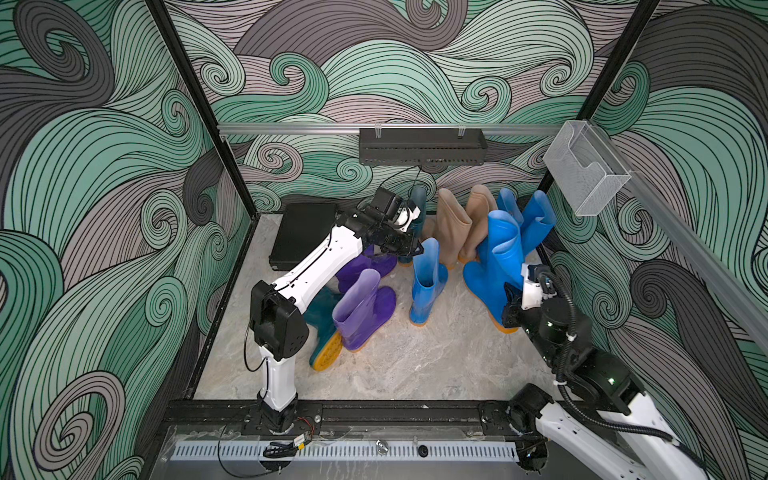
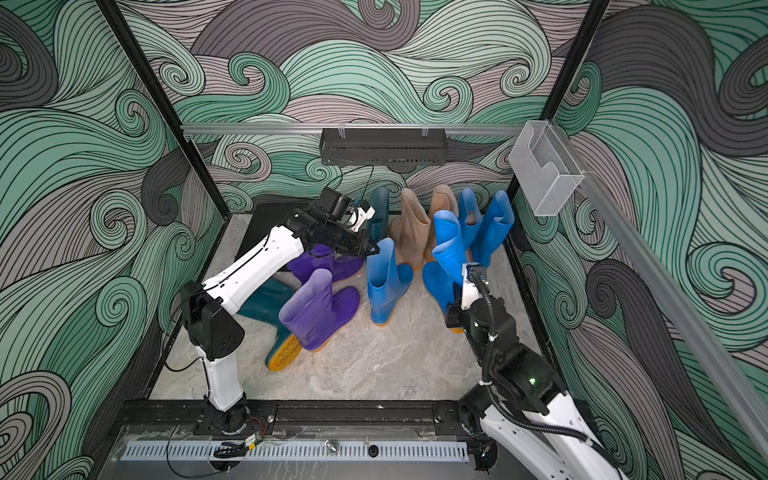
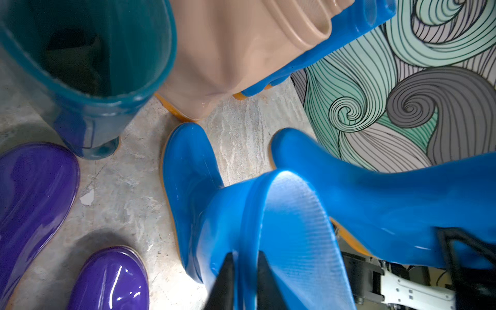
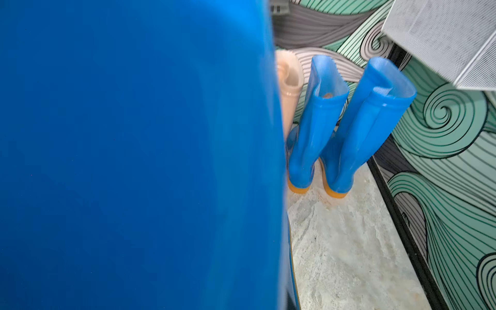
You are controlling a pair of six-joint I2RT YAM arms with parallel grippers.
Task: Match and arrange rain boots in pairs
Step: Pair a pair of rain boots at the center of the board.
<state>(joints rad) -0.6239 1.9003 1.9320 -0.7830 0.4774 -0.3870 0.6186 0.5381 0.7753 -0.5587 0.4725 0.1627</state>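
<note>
The right gripper will next carry the tilted blue boot (image 1: 496,266) across to the bare floor beside the upright bright blue boot and release it there, because the colors of the two boots match.
My left gripper (image 1: 417,250) (image 3: 245,265) is shut on the top rim of an upright bright blue boot (image 1: 428,282) mid-floor, one finger inside and one outside. My right gripper (image 1: 513,305) sits against a tilted blue boot (image 1: 496,266). That boot fills the left half of the right wrist view (image 4: 134,161) and hides the fingers. Two more blue boots (image 4: 311,128) (image 4: 359,126) stand side by side at the back right. Two beige boots (image 1: 453,224) (image 1: 478,216) stand behind. One dark teal boot (image 1: 417,208) stands at the back, another (image 1: 324,328) lies under my left arm. Two purple boots (image 1: 361,307) (image 1: 365,266) stand at the left.
A flat black case (image 1: 303,232) lies at the back left corner. A black rack (image 1: 422,146) and a light grey mesh holder (image 1: 586,166) hang on the wall rails. Patterned walls close in the floor (image 1: 415,365) on three sides.
</note>
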